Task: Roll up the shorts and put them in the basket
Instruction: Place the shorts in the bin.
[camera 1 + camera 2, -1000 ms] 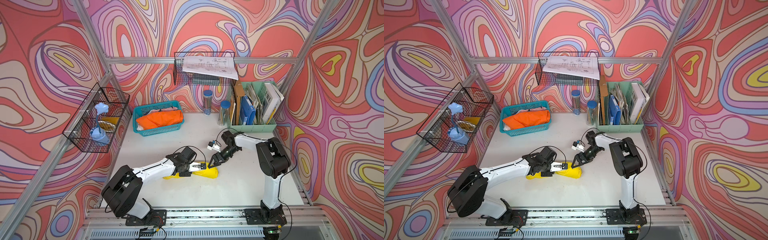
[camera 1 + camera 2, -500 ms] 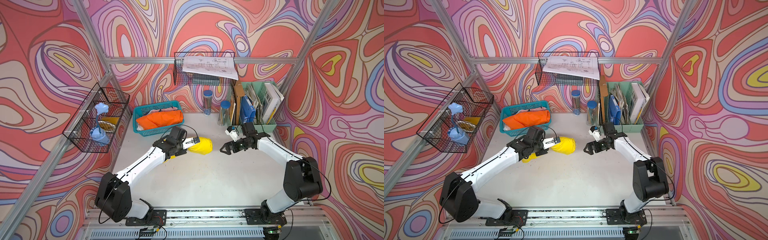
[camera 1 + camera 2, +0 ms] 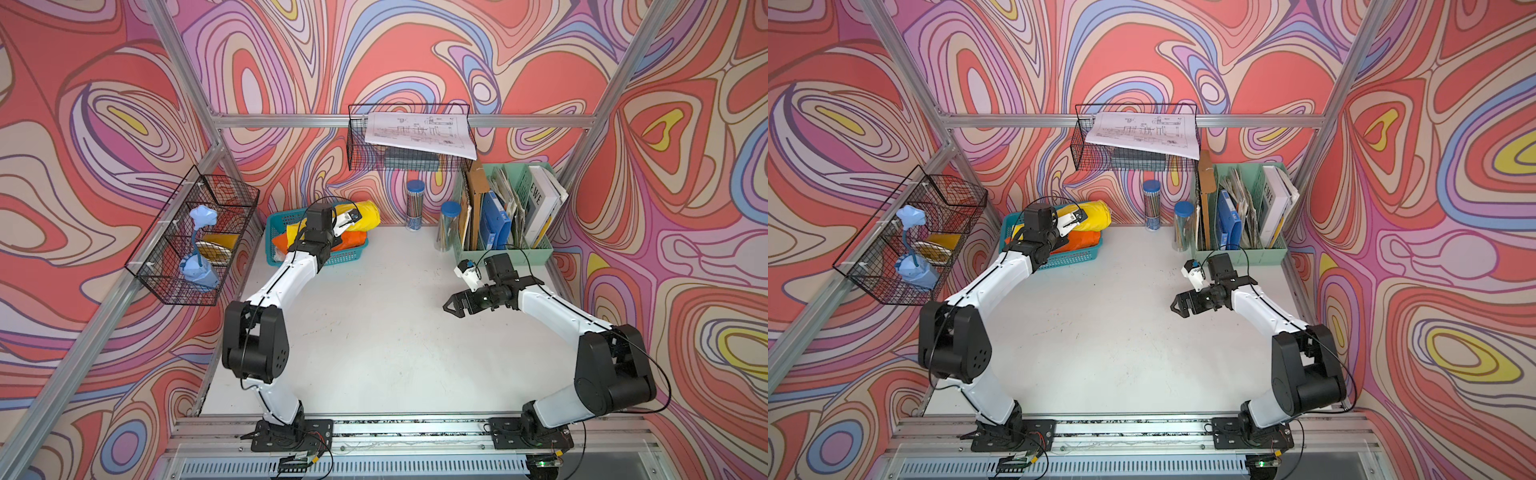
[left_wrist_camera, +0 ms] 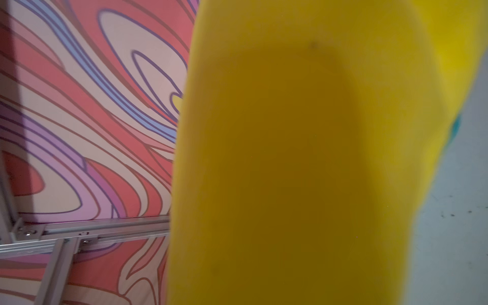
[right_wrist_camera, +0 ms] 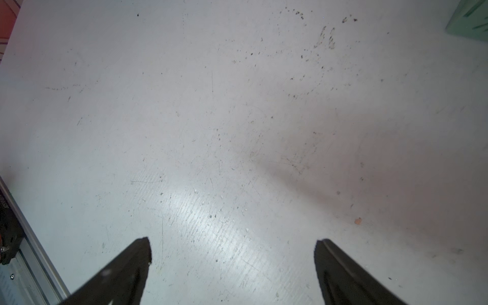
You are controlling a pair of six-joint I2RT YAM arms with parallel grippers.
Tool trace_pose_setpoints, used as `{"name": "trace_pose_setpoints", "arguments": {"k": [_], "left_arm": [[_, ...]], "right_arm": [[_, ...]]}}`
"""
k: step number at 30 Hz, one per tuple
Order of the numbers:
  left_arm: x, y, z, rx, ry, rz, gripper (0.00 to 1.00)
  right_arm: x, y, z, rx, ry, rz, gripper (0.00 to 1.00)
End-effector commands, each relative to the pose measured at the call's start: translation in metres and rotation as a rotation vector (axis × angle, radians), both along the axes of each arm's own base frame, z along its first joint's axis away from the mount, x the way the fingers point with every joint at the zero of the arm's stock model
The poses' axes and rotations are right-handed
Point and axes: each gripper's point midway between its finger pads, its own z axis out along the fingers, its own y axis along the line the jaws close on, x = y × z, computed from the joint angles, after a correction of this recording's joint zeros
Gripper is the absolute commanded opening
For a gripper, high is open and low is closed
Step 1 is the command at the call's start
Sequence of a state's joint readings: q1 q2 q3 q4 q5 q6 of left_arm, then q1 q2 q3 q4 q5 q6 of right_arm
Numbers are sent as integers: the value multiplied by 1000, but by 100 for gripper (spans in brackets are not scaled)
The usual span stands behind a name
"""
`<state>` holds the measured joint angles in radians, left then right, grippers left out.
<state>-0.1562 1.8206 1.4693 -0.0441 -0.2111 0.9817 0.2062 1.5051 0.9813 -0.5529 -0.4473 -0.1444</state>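
I will next lower the roll with my left gripper onto the orange folded garment in the teal basket and let it go, because the garment is below the gripper.
The shorts are a tight bright yellow roll held in the air over the teal basket at the back left. My left gripper is shut on the roll. In the left wrist view yellow fabric fills most of the picture and hides the jaws. My right gripper hangs open and holds nothing, a little above the bare table on the right, far from the shorts.
An orange folded garment lies in the teal basket under the roll. Two blue-lidded tubes and a green file organiser stand at the back right. Wire baskets hang on the left wall and the back wall.
My left arm has lifted the yellow roll off the table's front middle and carried it back and left, over the teal basket. My right arm has drawn away to the right, still open.
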Motion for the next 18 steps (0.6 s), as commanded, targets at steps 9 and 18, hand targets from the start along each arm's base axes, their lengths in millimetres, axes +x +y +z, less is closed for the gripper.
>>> {"name": "trace_pose_setpoints", "arguments": {"k": [9, 18], "left_arm": [[51, 53, -55, -87, 21, -41, 0], [69, 90, -54, -77, -54, -18, 0]], "right_arm": [[-4, -7, -4, -44, -11, -9, 98], [-5, -12, -5, -73, -1, -29, 98]]}}
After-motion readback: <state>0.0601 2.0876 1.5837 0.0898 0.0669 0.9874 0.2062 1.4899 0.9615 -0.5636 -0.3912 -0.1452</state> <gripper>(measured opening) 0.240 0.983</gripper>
